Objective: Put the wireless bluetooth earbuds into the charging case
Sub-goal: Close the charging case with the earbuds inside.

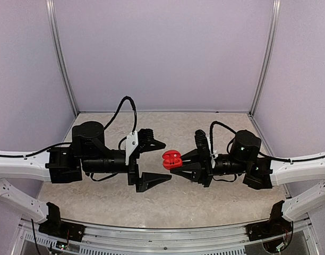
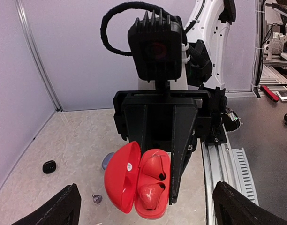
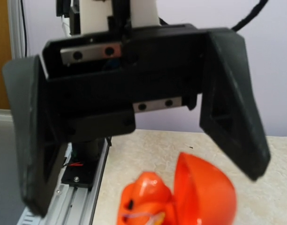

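Observation:
Both red earbuds lie in the wells but the lid is still open, so the lid needs to be shut next, before my right gripper lowers the case to the tabletop by the black piece and lets the case go.
The red charging case (image 1: 171, 159) hangs above the middle of the table with its lid open, and my right gripper (image 1: 179, 164) is shut on its base. In the left wrist view the case (image 2: 122, 176) shows two red earbuds (image 2: 155, 166) (image 2: 149, 194) lying in its wells, with one right finger (image 2: 182, 154) along its right side. My left gripper (image 1: 154, 162) stands open just left of the case, not touching it. Its fingers (image 2: 64, 206) sit at the bottom corners of the left wrist view. The right wrist view shows the case (image 3: 200, 192) low down, below the open left gripper (image 3: 129, 93).
On the table under the case lie a small silver-grey earbud (image 2: 97, 198), a rounded grey case (image 2: 107, 161) partly behind the red lid, and a small black piece (image 2: 49, 166) nearer the back wall. A metal rail (image 2: 228, 159) runs along the table's near edge.

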Controlling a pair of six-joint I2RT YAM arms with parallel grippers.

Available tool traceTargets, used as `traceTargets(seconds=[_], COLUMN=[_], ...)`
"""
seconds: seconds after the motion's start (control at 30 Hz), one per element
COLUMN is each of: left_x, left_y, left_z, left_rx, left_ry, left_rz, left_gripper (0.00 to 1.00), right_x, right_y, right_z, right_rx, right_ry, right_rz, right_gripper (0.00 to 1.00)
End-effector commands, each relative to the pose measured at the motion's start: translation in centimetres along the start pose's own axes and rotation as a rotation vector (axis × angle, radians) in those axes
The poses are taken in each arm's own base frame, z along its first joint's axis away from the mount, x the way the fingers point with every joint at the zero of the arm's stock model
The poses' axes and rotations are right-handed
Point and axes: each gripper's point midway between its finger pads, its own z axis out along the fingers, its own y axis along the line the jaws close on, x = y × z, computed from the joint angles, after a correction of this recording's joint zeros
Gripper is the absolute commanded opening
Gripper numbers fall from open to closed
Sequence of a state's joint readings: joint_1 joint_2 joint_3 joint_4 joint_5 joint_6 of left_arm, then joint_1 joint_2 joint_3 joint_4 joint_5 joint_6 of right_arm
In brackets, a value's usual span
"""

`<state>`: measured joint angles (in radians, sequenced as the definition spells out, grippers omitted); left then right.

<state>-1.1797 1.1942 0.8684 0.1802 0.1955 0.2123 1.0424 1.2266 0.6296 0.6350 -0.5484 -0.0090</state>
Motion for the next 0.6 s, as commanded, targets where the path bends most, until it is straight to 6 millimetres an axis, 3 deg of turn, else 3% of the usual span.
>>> traceTargets(seconds=[0.0,0.57], left_x=[-0.3,-0.5], left_y=[-1.0,-4.8], left_z=[0.4,-0.4], left_rx=[0.05,0.15], left_ry=[-0.02,-0.056], left_rz=[0.031,0.175], left_gripper=[0.97,0.91], right_x=[-1.3,-0.7], right_y=[0.3,0.0], right_z=[0.4,0.6], right_rx=[-0.027,-0.014], right_ry=[-0.028,-0.024], right_rz=[-0.01,0.038], right_gripper=[0.0,0.0])
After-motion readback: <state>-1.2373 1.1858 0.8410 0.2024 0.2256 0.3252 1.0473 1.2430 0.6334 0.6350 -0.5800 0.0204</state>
